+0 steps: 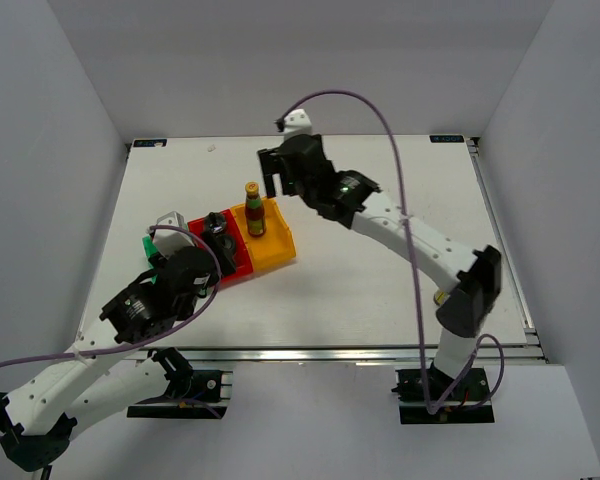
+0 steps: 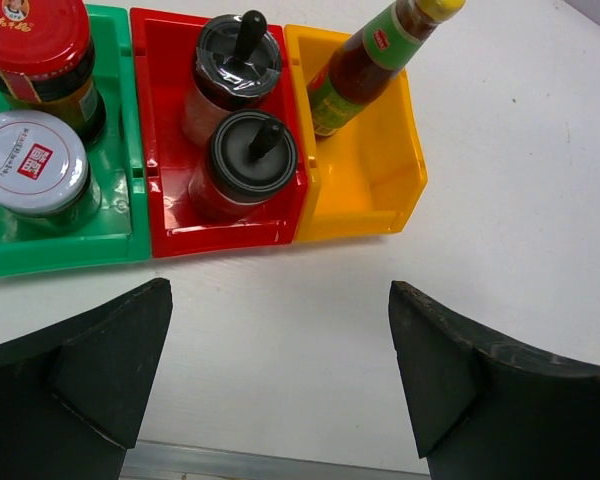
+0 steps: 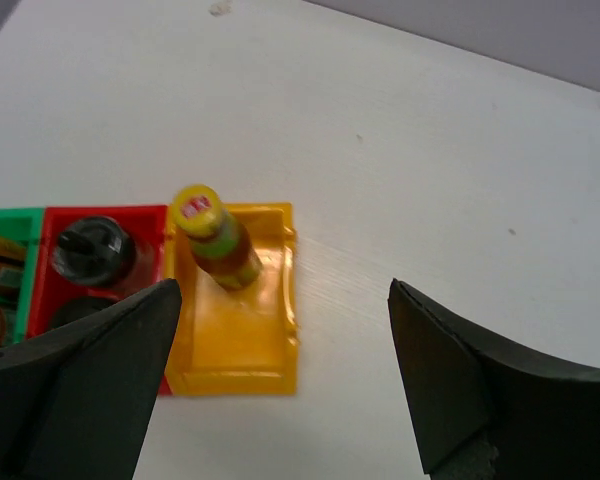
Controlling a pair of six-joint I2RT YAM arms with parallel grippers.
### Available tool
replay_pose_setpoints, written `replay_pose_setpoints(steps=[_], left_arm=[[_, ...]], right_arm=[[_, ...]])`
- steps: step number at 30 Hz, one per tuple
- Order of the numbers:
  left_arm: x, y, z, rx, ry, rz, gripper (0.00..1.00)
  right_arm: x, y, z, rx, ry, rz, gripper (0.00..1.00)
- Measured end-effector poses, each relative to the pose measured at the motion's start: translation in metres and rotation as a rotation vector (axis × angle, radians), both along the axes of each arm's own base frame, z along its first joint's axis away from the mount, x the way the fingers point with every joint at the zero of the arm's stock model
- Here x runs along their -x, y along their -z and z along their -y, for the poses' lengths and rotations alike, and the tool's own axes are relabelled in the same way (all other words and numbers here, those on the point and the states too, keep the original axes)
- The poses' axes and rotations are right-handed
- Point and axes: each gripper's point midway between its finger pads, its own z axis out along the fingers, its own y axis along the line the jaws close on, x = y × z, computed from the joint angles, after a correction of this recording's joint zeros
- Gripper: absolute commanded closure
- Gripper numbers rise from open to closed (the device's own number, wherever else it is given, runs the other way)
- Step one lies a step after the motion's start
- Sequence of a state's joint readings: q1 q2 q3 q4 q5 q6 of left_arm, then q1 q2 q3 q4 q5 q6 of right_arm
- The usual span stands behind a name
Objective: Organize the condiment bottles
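Observation:
My right gripper swings back and down onto the yellow bottle next, since the bottle stands outside the bins, to the gripper's right in the top view.
The slim sauce bottle point(image 1: 252, 210) with yellow cap stands upright in the yellow bin point(image 1: 275, 250); it also shows in the left wrist view point(image 2: 365, 65) and the right wrist view point(image 3: 218, 240). Two black-lidded jars point(image 2: 250, 160) point(image 2: 237, 60) sit in the red bin point(image 2: 170, 215). A red-lidded jar point(image 2: 35, 40) and a silver-lidded jar point(image 2: 30, 165) sit in the green bin point(image 2: 130, 210). My left gripper point(image 2: 280, 370) is open and empty in front of the bins. My right gripper point(image 3: 280, 385) is open and empty, above the table right of the sauce bottle.
The three bins stand side by side at the table's left centre. White table surface point(image 1: 380, 270) lies to the right and behind. The table's front rail point(image 1: 310, 352) runs near the arm bases. White walls enclose the table.

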State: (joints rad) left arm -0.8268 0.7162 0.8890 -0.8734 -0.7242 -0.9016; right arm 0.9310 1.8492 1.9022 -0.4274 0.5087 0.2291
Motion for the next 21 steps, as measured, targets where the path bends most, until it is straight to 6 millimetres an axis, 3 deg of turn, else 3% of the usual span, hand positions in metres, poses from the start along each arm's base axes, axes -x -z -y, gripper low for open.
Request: replay_pose_setpoints(steps=[4,8,11,14,17,21], left_arm=[[-0.003,0.001,0.005,0.007,0.011,0.011,0.02],[-0.01,0.011,0.017,-0.014,0.049,0.001,0.02],[-0.019,0.021,0.03,-0.049,0.079,-0.024,0.02],[-0.027,0.033,0.043,-0.089,0.115,-0.055,0.02],[-0.035,0.035,0.058,-0.098,0.163,-0.046,0.02],[-0.044,0.035,0.073,-0.115,0.214,-0.04,0.02]], right_arm=[[0.004,0.001,0.081,0.021,0.099,-0.056,0.11],[-0.001,0.031,0.212,0.008,0.342,-0.144,0.11],[0.015,0.062,0.296,0.018,0.533,-0.217,0.11],[0.037,0.089,0.343,0.002,0.637,-0.296,0.11],[0.059,0.119,0.376,-0.012,0.738,-0.379,0.1],[0.082,0.146,0.393,-0.012,0.8,-0.466,0.11]])
